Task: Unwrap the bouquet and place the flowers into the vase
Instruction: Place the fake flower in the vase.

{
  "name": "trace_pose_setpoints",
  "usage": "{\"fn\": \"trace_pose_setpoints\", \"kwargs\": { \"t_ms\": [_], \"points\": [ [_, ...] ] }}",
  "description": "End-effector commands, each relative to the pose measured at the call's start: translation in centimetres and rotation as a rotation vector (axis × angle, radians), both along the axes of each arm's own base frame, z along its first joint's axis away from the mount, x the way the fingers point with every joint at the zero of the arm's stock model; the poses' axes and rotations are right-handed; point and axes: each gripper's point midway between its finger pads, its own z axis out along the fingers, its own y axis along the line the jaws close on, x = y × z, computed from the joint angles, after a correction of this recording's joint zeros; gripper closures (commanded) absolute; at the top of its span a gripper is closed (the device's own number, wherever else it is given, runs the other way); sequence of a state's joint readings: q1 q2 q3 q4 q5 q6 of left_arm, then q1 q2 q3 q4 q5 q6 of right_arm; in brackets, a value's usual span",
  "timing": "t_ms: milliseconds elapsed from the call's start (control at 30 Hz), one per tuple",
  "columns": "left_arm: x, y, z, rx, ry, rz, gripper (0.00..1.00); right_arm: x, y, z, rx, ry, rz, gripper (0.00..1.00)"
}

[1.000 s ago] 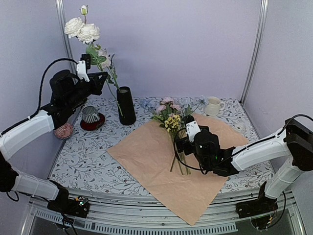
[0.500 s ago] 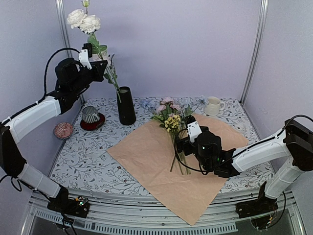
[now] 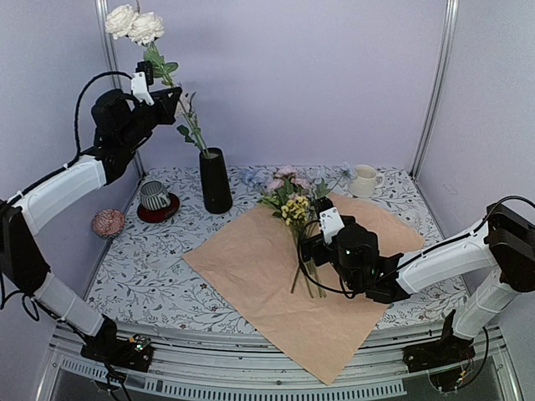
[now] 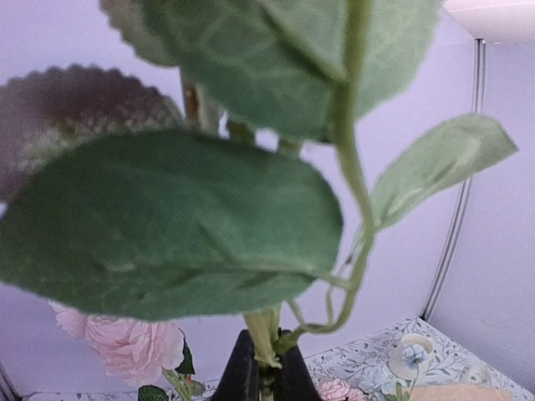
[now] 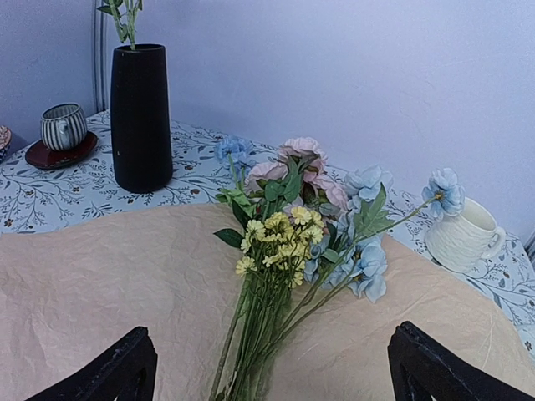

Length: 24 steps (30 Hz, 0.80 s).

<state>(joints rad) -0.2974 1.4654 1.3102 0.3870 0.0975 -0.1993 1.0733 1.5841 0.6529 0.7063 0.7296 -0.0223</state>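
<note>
The stem of the white flowers leans with its lower end at the opening of the black vase, so the left gripper should move down toward the vase and then let go of the stem.
My left gripper (image 3: 165, 94) is raised high at the back left, shut on the green stem (image 4: 264, 332) of the white flowers (image 3: 134, 22). Big leaves (image 4: 167, 217) fill the left wrist view. The stem's lower end reaches the mouth of the black vase (image 3: 216, 180). The bouquet is unwrapped. Its tan paper (image 3: 251, 267) lies flat, and the pink, blue and yellow flowers (image 3: 291, 200) lie on it. My right gripper (image 3: 314, 240) hovers over their stems, open with nothing between its fingers (image 5: 113, 372). Its view shows the flowers (image 5: 292, 242) and the vase (image 5: 140, 117).
A striped grey cup (image 3: 154, 195) on a red saucer stands left of the vase, with a pink patterned bowl (image 3: 108, 222) nearer the left wall. A cream mug (image 3: 363, 180) sits at the back right. The paper hangs over the table's front edge (image 3: 251, 347).
My left arm has lifted the white flowers higher and slightly left, so the stem now leans more to the left above the vase. The right arm has stayed put.
</note>
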Motion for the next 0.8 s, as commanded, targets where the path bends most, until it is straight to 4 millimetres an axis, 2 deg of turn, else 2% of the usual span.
{"fn": "trace_pose_setpoints", "kwargs": {
  "t_ms": [0, 100, 400, 600, 767],
  "points": [
    [1.4, 0.4, 0.5, -0.015, -0.023, 0.007, 1.0, -0.1, 0.4, 0.8, 0.032, -0.01, 0.011, 0.01],
    [2.5, 0.4, -0.8, -0.005, 0.006, 0.016, 1.0, -0.1, 0.4, 0.8, 0.031, -0.01, 0.013, 0.01],
    [5.9, -0.4, -7.0, 0.049, 0.176, 0.024, 0.99, -0.1, 0.5, 0.7, 0.029, -0.007, 0.018, 0.01],
    [6.8, -0.6, -9.7, 0.072, 0.25, 0.023, 0.99, -0.1, 0.6, 0.6, 0.024, -0.004, 0.02, 0.01],
    [6.8, -1.0, -11.1, 0.079, 0.287, 0.002, 0.99, -0.1, 0.7, 0.5, 0.02, -0.002, 0.021, 0.01]
  ]
}}
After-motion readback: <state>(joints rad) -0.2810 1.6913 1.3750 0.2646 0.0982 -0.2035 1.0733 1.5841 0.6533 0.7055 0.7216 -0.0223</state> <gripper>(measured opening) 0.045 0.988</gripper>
